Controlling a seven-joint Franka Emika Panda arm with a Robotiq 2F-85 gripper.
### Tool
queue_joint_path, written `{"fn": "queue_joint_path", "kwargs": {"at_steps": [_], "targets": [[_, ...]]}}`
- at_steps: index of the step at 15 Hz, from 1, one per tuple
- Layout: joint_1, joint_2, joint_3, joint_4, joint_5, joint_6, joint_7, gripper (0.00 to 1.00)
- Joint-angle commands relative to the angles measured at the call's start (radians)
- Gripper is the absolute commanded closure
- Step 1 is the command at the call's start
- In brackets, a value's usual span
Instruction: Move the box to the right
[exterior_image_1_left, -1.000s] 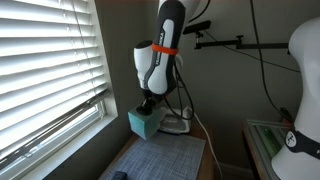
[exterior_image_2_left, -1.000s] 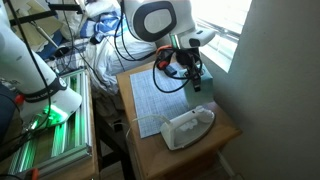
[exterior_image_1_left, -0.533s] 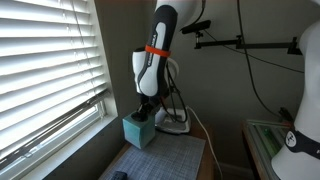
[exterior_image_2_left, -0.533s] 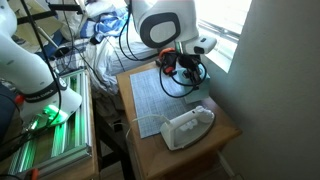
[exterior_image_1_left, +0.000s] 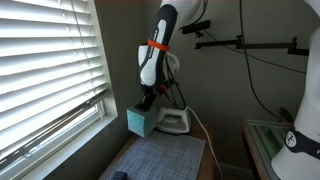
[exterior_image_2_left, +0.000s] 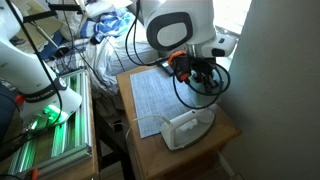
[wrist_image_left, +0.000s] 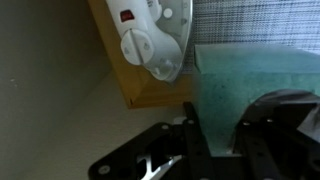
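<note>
My gripper lowers the tilted box next until it is low over the mat's end by the iron, then opens to release it so that its base settles level.
The box (exterior_image_1_left: 140, 122) is a pale teal cube held at the window side of the small wooden table (exterior_image_1_left: 205, 160), close beside the white iron (exterior_image_1_left: 176, 121). My gripper (exterior_image_1_left: 147, 101) comes down on it from above and is shut on it. In the wrist view the teal box (wrist_image_left: 250, 75) fills the space between my two dark fingers (wrist_image_left: 228, 128), with the iron's end (wrist_image_left: 150, 40) just to its left. In an exterior view my gripper (exterior_image_2_left: 195, 72) and its cables hide the box, and the iron (exterior_image_2_left: 187, 127) lies nearer the camera.
A grey woven mat (exterior_image_2_left: 155, 92) covers much of the table. Window blinds (exterior_image_1_left: 45, 80) run close along one side. A wall (exterior_image_2_left: 280, 90) stands right behind the table. Cables (exterior_image_2_left: 215, 85) hang round my wrist. A rack with green lights (exterior_image_2_left: 45, 115) stands beside the table.
My gripper, holding the box, dipped and then came back up, and it has shifted across the table toward the wall side.
</note>
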Motion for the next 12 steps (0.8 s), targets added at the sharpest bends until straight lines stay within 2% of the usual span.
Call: {"fn": "queue_joint_path", "kwargs": {"at_steps": [1, 9, 12], "targets": [[0.010, 0.008, -0.004, 0.005, 0.000, -0.011, -0.005, 0.99], [0.040, 0.029, -0.019, 0.015, -0.009, -0.085, 0.016, 0.99], [0.025, 0.043, 0.008, 0.020, 0.006, -0.088, 0.000, 0.99]]}}
